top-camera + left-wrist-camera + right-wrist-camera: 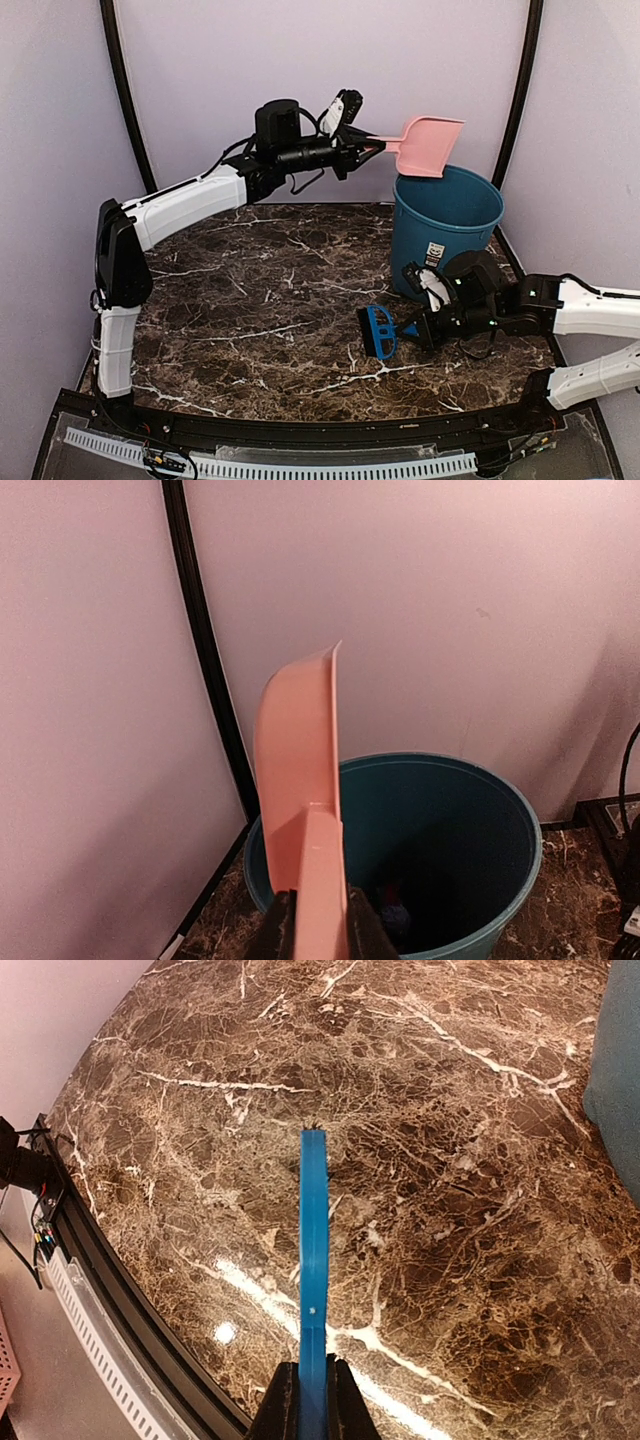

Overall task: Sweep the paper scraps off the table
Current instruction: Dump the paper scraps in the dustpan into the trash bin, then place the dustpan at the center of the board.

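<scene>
I will next swing my left gripper back and down to release the emptied dustpan, as open marble lies below the gripper and to its left in the top view.
My left gripper (pixel 372 148) is shut on the handle of the pale-pink dustpan (pixel 432 145), held high over the far rim of the teal bin (pixel 445 225). In the left wrist view the dustpan (pixel 295 740) stands turned on its side above the bin's mouth. A few paper scraps (pixel 395 912), reddish and bluish, show dimly at the bin's bottom. My right gripper (pixel 418 330) is shut on the handle of the blue hand brush (pixel 380 331), just above the table (pixel 270 300) in front of the bin. No scraps show on the marble.
The bin (pixel 620 1090) stands at the table's back right, close to my right arm. A black rim and a white slotted strip (pixel 270 465) run along the near edge. Pale walls and black poles close off the back.
</scene>
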